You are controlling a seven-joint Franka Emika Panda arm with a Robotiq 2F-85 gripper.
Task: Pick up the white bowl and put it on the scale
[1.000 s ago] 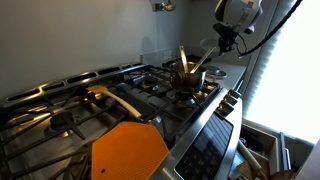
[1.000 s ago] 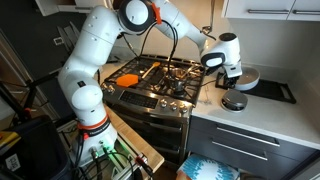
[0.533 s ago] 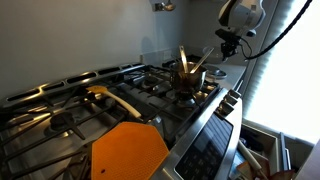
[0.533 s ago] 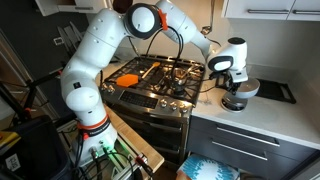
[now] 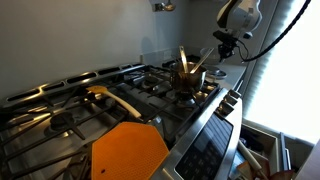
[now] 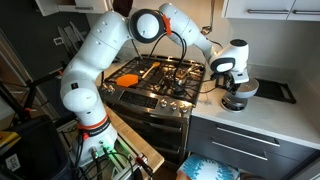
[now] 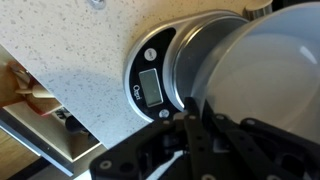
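The white bowl is already over the scale's round platform [image 6: 235, 103] [image 7: 196, 58]. I should lower my gripper the short way down onto it and release the bowl's near rim.
The white bowl [image 7: 270, 70] fills the right of the wrist view, smooth and cream-white, sitting over the platform of the round dark scale [image 7: 150, 85], whose display faces the camera. My gripper [image 7: 188, 112] is shut on the bowl's near rim. In an exterior view the gripper [image 6: 233, 84] holds the bowl [image 6: 244, 90] right over the scale [image 6: 235, 103] on the counter beside the stove; whether the bowl rests on it I cannot tell. In an exterior view only the gripper [image 5: 228, 40] shows, beyond the stove.
A small shiny steel pot with utensils [image 5: 187, 80] in it stands on the gas stove [image 6: 160, 80]. An orange board [image 5: 130, 150] lies on the burners. A black tray [image 6: 277, 91] sits on the speckled counter [image 7: 70, 60] behind the scale.
The gripper has carried the bowl down over the scale. In the last half second it has barely moved.
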